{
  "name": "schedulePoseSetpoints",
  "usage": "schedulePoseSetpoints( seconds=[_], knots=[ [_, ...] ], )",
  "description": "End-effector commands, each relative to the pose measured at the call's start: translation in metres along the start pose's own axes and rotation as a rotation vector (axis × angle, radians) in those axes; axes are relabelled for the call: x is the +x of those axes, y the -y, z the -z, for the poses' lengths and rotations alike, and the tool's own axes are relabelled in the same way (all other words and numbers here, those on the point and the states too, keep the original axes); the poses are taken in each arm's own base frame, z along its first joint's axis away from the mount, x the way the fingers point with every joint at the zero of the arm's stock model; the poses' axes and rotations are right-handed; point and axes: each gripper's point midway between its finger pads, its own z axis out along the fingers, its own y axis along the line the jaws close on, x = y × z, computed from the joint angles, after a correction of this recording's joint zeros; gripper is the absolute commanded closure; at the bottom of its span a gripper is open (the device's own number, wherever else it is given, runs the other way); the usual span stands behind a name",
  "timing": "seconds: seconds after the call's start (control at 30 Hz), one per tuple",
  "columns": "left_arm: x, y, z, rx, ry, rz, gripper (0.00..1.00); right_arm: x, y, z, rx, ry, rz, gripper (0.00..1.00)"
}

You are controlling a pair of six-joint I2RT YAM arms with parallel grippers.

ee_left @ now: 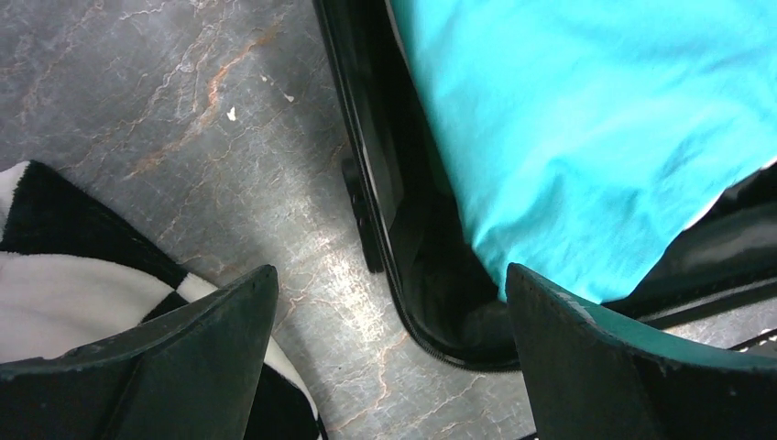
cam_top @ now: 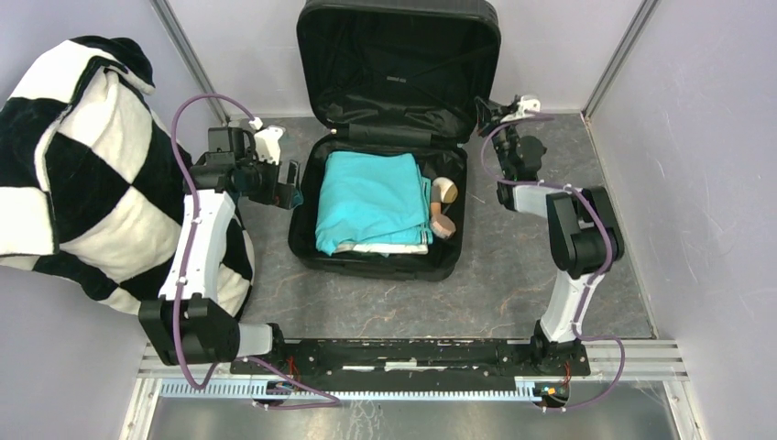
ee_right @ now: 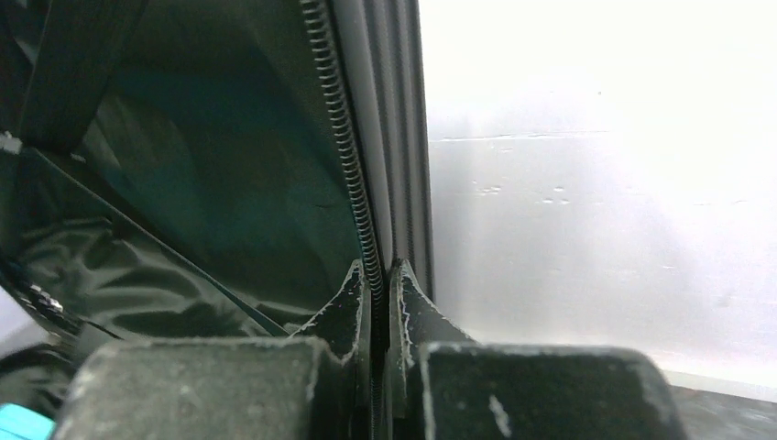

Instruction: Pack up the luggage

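Observation:
The lid is still upright and open, so I should next carry the lid's edge back with my right gripper and tip the lid over the case (cam_top: 383,207) before I open the gripper.
The luggage (cam_top: 366,266) lies open on the grey floor, its lid (cam_top: 399,64) standing upright against the back wall. Inside lie a folded teal cloth (cam_top: 371,197) over a white one and two tan rolls (cam_top: 444,206) at its right. My right gripper (cam_top: 486,115) is shut on the lid's right edge; in the right wrist view its fingers pinch the zipper rim (ee_right: 339,119) at the gripper (ee_right: 377,270). My left gripper (cam_top: 291,183) hangs open beside the case's left wall (ee_left: 366,165), and that gripper (ee_left: 389,275) straddles the wall with the teal cloth (ee_left: 568,119) to the right.
A black-and-white checkered blanket (cam_top: 82,183) is piled at the left, close under the left arm, with a corner (ee_left: 55,284) by the left finger. White walls close in the back and sides. Grey marbled floor (cam_top: 513,275) lies to the right of the case.

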Motion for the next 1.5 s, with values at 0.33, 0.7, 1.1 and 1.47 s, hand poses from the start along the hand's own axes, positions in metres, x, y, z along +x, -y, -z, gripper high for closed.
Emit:
schedulePoseSetpoints(
  seconds=[0.33,0.7,1.1,1.47],
  knots=[
    [-0.017,0.020,0.062,-0.008,0.114,-0.063,0.00,-0.019,-0.059,0.114,-0.006,-0.064,0.495,0.96],
    [-0.070,0.037,0.122,-0.004,0.287,-0.112,0.00,0.022,-0.069,0.172,-0.034,-0.211,0.294,0.71],
    [-0.008,0.021,0.101,-0.100,0.115,-0.039,0.00,0.090,-0.043,0.267,0.277,-0.766,-0.044,0.48],
    [0.040,0.036,0.137,-0.122,0.033,-0.148,0.00,0.102,-0.047,0.298,0.272,-0.932,-0.379,0.53]
  ],
)
